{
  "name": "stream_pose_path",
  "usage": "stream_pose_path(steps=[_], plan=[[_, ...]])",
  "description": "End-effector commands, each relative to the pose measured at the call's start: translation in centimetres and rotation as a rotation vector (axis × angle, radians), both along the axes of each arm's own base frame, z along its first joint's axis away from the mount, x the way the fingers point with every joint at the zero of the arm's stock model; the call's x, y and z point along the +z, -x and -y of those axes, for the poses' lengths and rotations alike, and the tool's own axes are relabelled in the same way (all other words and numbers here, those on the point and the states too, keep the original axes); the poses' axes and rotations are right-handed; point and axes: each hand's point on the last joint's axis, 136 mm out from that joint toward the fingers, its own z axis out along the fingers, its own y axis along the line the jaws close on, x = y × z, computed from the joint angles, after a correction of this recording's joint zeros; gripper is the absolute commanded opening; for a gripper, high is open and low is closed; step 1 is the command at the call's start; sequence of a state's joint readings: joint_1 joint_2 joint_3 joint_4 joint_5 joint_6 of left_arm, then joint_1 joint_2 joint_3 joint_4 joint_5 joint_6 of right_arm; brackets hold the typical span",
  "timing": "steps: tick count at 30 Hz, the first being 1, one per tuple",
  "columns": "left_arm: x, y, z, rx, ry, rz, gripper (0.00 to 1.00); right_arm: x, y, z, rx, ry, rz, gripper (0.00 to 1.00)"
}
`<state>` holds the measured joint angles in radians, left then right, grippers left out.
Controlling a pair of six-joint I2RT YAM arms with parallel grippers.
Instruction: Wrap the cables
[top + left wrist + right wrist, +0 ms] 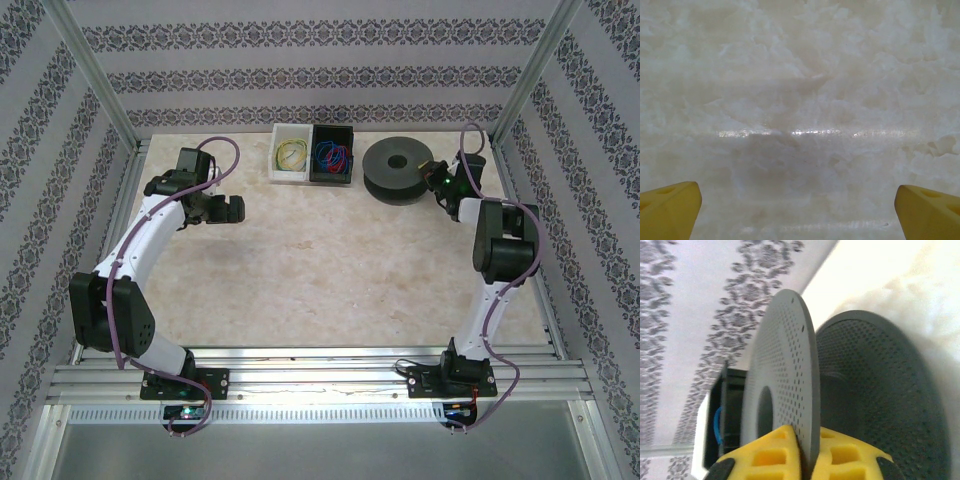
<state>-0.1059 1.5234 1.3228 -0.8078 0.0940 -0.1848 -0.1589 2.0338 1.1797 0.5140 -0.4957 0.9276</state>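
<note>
I will lift the spool [398,168] with my right gripper and carry it back toward my left gripper to the middle of the table. Then I will lower it and release the spool's upper rim.
The black spool [398,168] lies flat at the back right of the table. My right gripper [437,178] is at its right rim, shut on the spool's upper flange [785,370], which sits between the yellow pads [770,457]. The cables, thin blue wire [328,155], are coiled in a black bin [333,130] left of the spool, and a bit of blue [716,425] shows past the flange. My left gripper [222,210] hangs open over bare tabletop at the left, its yellow fingertips [670,210] far apart with nothing between them.
A white bin [278,170] holding a yellow wire coil stands beside the black bin, which also holds a red coil [340,157]. Patterned walls and aluminium posts [95,75] enclose the table. Marble tabletop [330,270] lies between the arms.
</note>
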Motion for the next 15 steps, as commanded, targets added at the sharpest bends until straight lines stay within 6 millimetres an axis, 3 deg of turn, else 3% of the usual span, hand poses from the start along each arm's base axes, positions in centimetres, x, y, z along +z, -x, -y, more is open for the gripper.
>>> stream_pose_path(steps=[1,7,15], plan=[[0.4,0.7,0.2,0.002,-0.006,0.0,0.99,0.1,1.6,1.1,-0.027,0.074,-0.017,0.0],[0.4,0.8,0.7,-0.009,0.003,0.01,0.99,5.6,4.6,-0.8,0.089,0.132,0.068,0.0],[0.7,0.6,1.1,-0.021,0.0,0.03,0.99,12.2,13.0,-8.4,0.383,0.153,0.174,0.0]])
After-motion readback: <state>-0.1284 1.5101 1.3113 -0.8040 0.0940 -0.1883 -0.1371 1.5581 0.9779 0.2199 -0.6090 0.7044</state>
